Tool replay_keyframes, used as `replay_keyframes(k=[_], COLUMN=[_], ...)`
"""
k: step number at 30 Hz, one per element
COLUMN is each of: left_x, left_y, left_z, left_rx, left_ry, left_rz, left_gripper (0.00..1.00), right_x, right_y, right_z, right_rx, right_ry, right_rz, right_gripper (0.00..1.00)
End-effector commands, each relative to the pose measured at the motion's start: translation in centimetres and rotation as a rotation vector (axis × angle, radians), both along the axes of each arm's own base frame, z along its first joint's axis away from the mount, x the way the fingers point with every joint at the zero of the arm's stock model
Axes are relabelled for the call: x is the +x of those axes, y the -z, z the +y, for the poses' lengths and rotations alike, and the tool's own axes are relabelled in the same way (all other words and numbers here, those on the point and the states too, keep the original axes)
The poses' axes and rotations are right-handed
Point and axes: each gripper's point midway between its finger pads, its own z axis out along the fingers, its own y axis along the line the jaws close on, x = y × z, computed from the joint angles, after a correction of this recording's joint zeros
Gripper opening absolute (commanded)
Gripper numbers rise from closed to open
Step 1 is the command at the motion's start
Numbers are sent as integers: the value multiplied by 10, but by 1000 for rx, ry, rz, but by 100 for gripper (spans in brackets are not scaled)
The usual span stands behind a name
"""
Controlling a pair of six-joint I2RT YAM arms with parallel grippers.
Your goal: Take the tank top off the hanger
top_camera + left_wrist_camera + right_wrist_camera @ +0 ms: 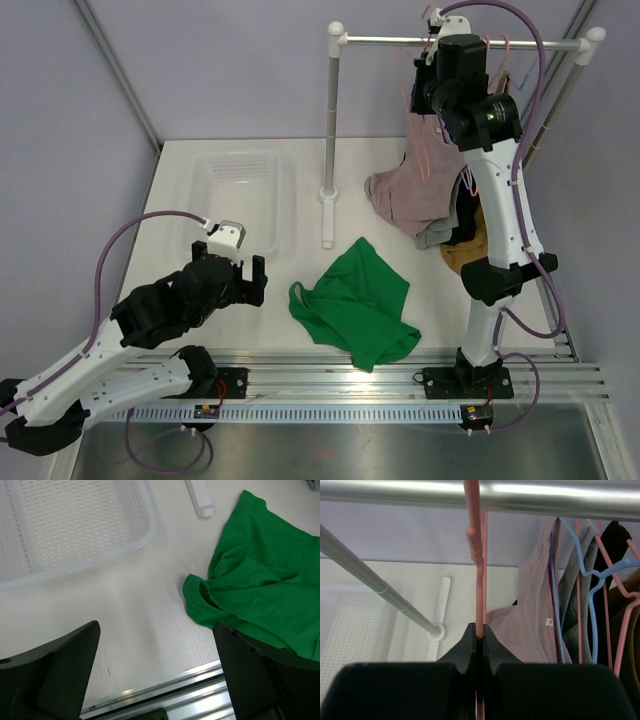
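Observation:
My left gripper moves to the right in the top view next, then down onto the green garment's middle [362, 307] [272, 575], because that garment lies loose on the table.
A mauve tank top [410, 195] hangs from a blue hanger on the steel rail [400, 41], its lower part slumped on the table. In the right wrist view the tank top [530, 625] shows just right of the hanger wire. My right gripper [428, 50] is up at the rail, and the right wrist view shows it [479, 630] shut on the pink hanger's wire below the hook. My left gripper [245, 275] is open and empty low over the table [156, 627], left of a crumpled green garment [260, 580].
A white perforated basket [283, 200] stands at the back left. The rack's post [330, 130] and foot [200, 497] stand mid-table. A blue hanger [585, 572], more pink hangers and grey, black and brown garments hang to the right. The green garment [360, 300] lies front centre.

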Motion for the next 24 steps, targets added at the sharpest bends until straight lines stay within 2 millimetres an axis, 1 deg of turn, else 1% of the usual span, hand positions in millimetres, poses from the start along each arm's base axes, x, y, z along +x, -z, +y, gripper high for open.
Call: replay_keyframes(k=[1, 2, 3, 4, 5, 6, 8, 9, 10, 11, 12, 14, 15, 16, 17, 18, 19, 20, 21, 22, 23, 24], left_x=[5, 5, 5, 5, 5, 5, 6, 8, 9, 12, 14, 14, 18, 18, 22, 24, 24, 22, 26, 27, 25, 29], left_y=[-11, -11, -11, -11, -12, -14, -15, -16, -18, -15, -18, -18, -22, -22, -20, -18, -16, -19, -7, -3, 3, 15], left_z=[-10, -10, -10, -11, -11, -13, -18, -23, -29, -37, -45, -63, -78, -88, -103, -112, -121, -133, -149, -157, -168, -181], left_rx=[-50, -50, -52, -55, -59, -68, -74, -83, -95, -85, -103, -136, -162, -175, -182, -182, -183, -186, -161, -148, -131, -99], left_ry=[12, 9, 11, 14, 12, 11, 14, 20, 38, 45, 56, 106, 132, 157, 177, 191, 211, 239, 255, 259, 276, 273], left_rz=[-35, -34, -34, -32, -32, -31, -17, -17, -12, 3, -1, 14, 4, 10, 13, 19, 30, 32, 52, 56, 65, 83], left_gripper=[99, 99, 99, 99, 99, 99, 99, 99, 99, 99, 99, 99, 99, 99, 99, 99, 99, 99, 99, 99, 99, 99], right_x=[10, 13, 14, 10, 14, 10, 8, 5, 3, -1, -5, -16, -28, -34, -41, -57, -64, -73, -94, -103, -113, -139], right_y=[14, 28, 34, 30, 42, 37, 39, 35, 31, 27, 20, 10, -3, -6, -12, -29, -27, -30, -45, -33, -31, -45], right_z=[-9, -6, -4, -5, -3, -4, -5, -5, -6, -6, -8, -11, -13, -15, -15, -20, -22, -26, -37, -41, -45, -55], right_rx=[-50, -54, -45, -35, -40, -30, -28, -25, -21, -18, -14, -8, 2, 4, 10, 26, 22, 24, 32, 20, 19, 45], right_ry=[34, 28, 28, 23, 25, 26, 25, 21, 23, 22, 21, 13, 3, -3, -14, -22, -22, -21, -6, -1, 2, 8], right_rz=[33, 67, 79, 68, 84, 75, 80, 75, 68, 64, 49, 40, 15, 11, 1, -37, -31, -38, -72, -39, -34, -77], right_gripper=[0, 0, 0, 0, 0, 3, 7, 22, 35, 42, 54, 68, 74, 83, 89, 91, 99, 100, 99, 99, 99, 99])
